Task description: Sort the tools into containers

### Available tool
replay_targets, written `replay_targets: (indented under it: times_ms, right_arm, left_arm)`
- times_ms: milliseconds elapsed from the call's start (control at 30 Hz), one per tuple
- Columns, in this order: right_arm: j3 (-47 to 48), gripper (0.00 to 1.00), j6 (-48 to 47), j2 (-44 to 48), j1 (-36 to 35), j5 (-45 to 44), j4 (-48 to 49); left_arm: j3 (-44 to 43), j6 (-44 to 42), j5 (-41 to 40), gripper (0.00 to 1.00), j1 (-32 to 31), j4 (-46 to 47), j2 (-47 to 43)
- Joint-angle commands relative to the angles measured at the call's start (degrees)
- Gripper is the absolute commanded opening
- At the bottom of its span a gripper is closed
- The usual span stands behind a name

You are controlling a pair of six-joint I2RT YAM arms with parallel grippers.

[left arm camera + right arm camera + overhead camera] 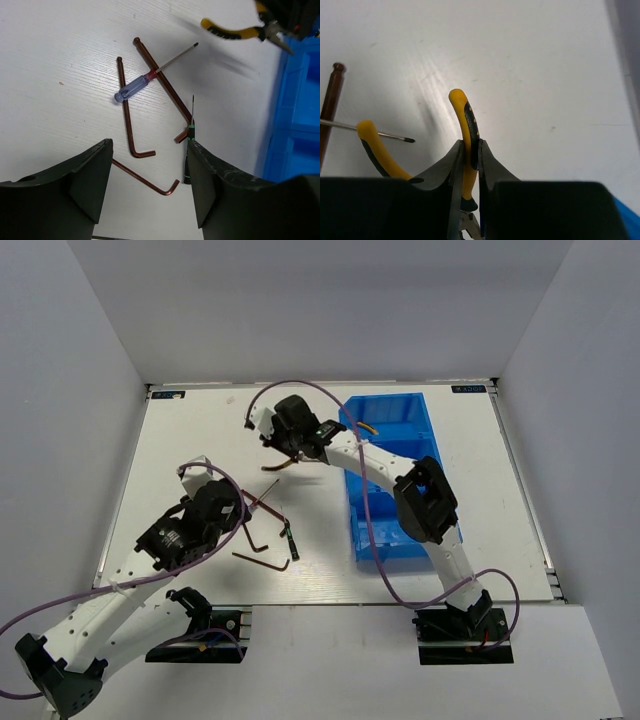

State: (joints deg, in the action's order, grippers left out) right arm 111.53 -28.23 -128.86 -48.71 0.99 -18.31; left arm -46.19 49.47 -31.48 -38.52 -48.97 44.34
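Note:
My right gripper carries the pliers outward and to the right in the top view next and releases them over the far bin with something yellow (pixel 380 420).
My right gripper (pixel 283 452) (pixel 470 150) is shut on one handle of the yellow-and-black pliers (pixel 469 122) and holds them above the table, left of the blue bins (pixel 400 480). The pliers also show in the left wrist view (pixel 232 31). My left gripper (pixel 238 512) (pixel 150 147) is open and empty above a cluster of tools. The cluster holds three brown hex keys (pixel 127 107) (pixel 162 82) (pixel 150 178), a blue-handled screwdriver (pixel 136 87) lying across two of them, and a thin black-and-green screwdriver (pixel 189 145) (pixel 290 543) beside the right finger.
The bins' blue wall (pixel 295 115) stands right of the cluster. Something yellow (pixel 366 427) lies in the far bin. Purple cables (pixel 300 388) loop over both arms. Grey walls close the table's sides and back.

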Motion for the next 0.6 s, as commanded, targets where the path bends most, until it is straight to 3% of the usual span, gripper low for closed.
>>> replay_targets:
  times_ms: [0,267,433,567]
  right_arm:
    - [0.18,0.0,-5.33,6.07,0.98,-4.94,9.32]
    - [3.34,0.0,-19.03,5.11,6.16,-12.24,20.3]
    - [3.09,0.0,-19.85,5.02,12.93,-13.82,21.03]
    - [-2.34,0.0,-17.83,5.99,17.06,-15.5,21.56]
  left_arm:
    - [0.75,0.54,0.11,0.71,-0.32,1.16,-0.3]
    - [1.81,0.54,0.64,0.71,-0.32,1.68,-0.83]
    - [3.66,-1.3,1.16,0.71,-0.32,2.91,1.1]
    - [4.26,-3.5,1.69,0.71,-0.32,4.76,6.27]
